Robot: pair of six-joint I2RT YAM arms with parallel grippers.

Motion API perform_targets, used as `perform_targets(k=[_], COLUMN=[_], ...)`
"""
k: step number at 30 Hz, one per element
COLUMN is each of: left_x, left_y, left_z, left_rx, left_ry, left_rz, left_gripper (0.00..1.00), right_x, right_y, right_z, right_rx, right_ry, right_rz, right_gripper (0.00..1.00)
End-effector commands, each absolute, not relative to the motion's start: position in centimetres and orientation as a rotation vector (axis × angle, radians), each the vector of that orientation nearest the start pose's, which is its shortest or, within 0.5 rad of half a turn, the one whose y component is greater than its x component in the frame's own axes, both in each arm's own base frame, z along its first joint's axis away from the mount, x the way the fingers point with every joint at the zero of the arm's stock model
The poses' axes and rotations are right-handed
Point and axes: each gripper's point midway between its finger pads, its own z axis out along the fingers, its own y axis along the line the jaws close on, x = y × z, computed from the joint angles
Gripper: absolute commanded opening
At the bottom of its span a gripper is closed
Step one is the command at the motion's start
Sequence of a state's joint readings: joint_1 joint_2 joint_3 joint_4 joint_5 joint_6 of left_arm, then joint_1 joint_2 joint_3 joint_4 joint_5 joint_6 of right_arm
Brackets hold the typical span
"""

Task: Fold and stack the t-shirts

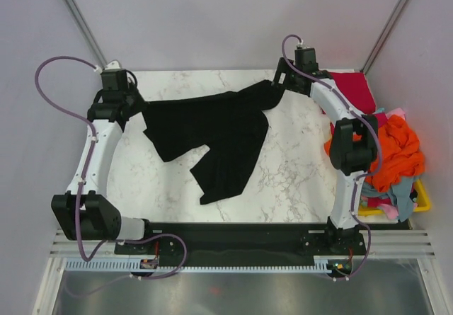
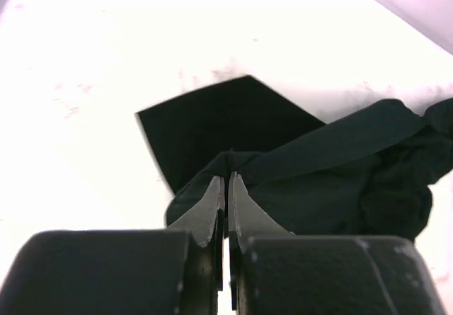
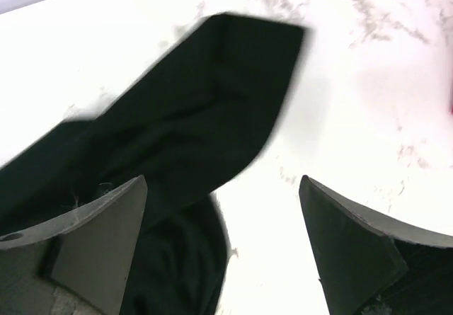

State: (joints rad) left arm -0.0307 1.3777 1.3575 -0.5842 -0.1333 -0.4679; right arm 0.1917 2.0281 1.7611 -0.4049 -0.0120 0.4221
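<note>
The black t-shirt's sleeve lies toward one open finger, so my right gripper will move down and left in the top view onto the sleeve's end.
A large black t-shirt (image 1: 219, 134) lies rumpled across the middle of the marble table (image 1: 297, 180). My left gripper (image 1: 139, 108) is shut on its left edge; the left wrist view shows the closed fingertips (image 2: 228, 182) pinching a fold of black cloth (image 2: 318, 173). My right gripper (image 1: 277, 85) is open and empty just above the shirt's far right corner; in the right wrist view the shirt's sleeve (image 3: 205, 110) lies between and beyond the spread fingers (image 3: 106, 216). A crimson red shirt (image 1: 354, 88) lies at the far right. Orange (image 1: 400, 149), light blue (image 1: 403, 191) and pink (image 1: 396, 112) shirts are piled at the right.
A yellow plastic basket (image 1: 422, 200) holds the shirt pile at the table's right edge, beside the right arm's upper link (image 1: 350, 145). Grey walls close in behind and at both sides. A black rail (image 1: 233, 233) runs along the near edge.
</note>
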Motion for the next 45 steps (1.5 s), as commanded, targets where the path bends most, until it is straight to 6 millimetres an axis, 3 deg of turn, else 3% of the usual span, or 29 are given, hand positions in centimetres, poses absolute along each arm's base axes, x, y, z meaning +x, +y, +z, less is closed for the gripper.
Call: perform_targets(k=[1, 2, 3, 5, 6, 7, 9, 13, 18, 20, 21, 24, 26, 28, 32, 34, 36, 39, 40, 42, 43, 45], left_x=[38.5, 38.5, 38.5, 38.7, 38.8, 38.8, 38.8, 38.8, 38.9, 38.9, 38.9, 38.9, 39.0, 38.9, 38.9, 38.8, 38.9, 38.9, 39.0, 39.3, 39.3, 39.4], left_y=[2.5, 2.6, 2.5, 2.1, 2.1, 2.2, 1.8, 1.2, 0.7, 0.3, 0.2, -0.1, -0.1, -0.4, -0.6, -0.6, -0.4, -0.3, -0.3, -0.3, -0.1, 0.7], left_z=[24.2, 24.1, 23.8, 23.2, 23.1, 22.7, 22.4, 21.7, 21.4, 21.3, 21.2, 21.3, 21.3, 21.3, 21.4, 21.3, 21.4, 21.3, 21.6, 22.6, 23.2, 25.0], left_rx=[-0.548, -0.551, -0.556, -0.551, -0.556, -0.562, -0.561, -0.557, -0.554, -0.546, -0.545, -0.538, -0.536, -0.530, -0.523, -0.524, -0.527, -0.526, -0.524, -0.494, -0.487, -0.474], left_ry=[2.174, 2.175, 2.179, 2.178, 2.177, 2.184, 2.193, 2.206, 2.214, 2.218, 2.222, 2.218, 2.219, 2.220, 2.219, 2.220, 2.216, 2.216, 2.208, 2.178, 2.157, 2.117], left_rz=[-0.076, -0.075, -0.085, -0.125, -0.133, -0.140, -0.190, -0.252, -0.295, -0.322, -0.332, -0.347, -0.352, -0.369, -0.383, -0.385, -0.382, -0.383, -0.385, -0.382, -0.370, -0.315], left_gripper=[0.02, 0.02, 0.02, 0.02, 0.02, 0.02, 0.02, 0.02, 0.02, 0.02, 0.02, 0.02, 0.02, 0.02, 0.02, 0.02, 0.02, 0.02, 0.02, 0.02, 0.02, 0.02], right_x=[57.5, 58.0, 58.7, 60.5, 61.0, 62.2, 64.0, 66.5, 68.6, 68.6, 68.8, 68.2, 68.0, 67.9, 68.0, 68.1, 68.0, 68.4, 68.7, 68.7, 68.5, 67.6], right_y=[9.8, 9.2, 9.1, 8.8, 9.1, 9.5, 11.1, 12.5, 14.2, 15.8, 16.6, 18.5, 18.8, 18.8, 17.6, 17.1, 16.9, 18.0, 18.7, 19.2, 19.5, 19.7], right_z=[13.9, 13.2, 11.2, 11.5, 9.4, 10.3, 9.5, 8.3, 6.7, 4.8, 5.0, 2.9, 1.8, 0.8, -0.9, -1.4, -1.6, 1.4, 4.7, 8.4, 12.8, 17.1], right_rx=[0.359, 0.381, 0.395, 0.402, 0.396, 0.384, 0.328, 0.311, 0.336, 0.340, 0.333, 0.339, 0.364, 0.399, 0.448, 0.454, 0.451, 0.383, 0.328, 0.274, 0.224, 0.176], right_ry=[2.282, 2.295, 2.322, 2.290, 2.321, 2.288, 2.267, 2.199, 2.144, 2.164, 2.155, 2.181, 2.189, 2.198, 2.210, 2.211, 2.212, 2.153, 2.102, 2.056, 1.998, 1.955], right_rz=[0.208, 0.196, 0.196, 0.210, 0.223, 0.250, 0.341, 0.435, 0.536, 0.574, 0.591, 0.597, 0.595, 0.594, 0.557, 0.554, 0.546, 0.610, 0.640, 0.656, 0.668, 0.679], right_gripper=[0.96, 0.96, 0.95, 0.93, 0.92, 0.91, 0.90, 0.89, 0.86, 0.85, 0.84, 0.80, 0.69, 0.51, 0.27, 0.04, 0.00, 0.00, 0.00, 0.00, 0.00, 0.00])
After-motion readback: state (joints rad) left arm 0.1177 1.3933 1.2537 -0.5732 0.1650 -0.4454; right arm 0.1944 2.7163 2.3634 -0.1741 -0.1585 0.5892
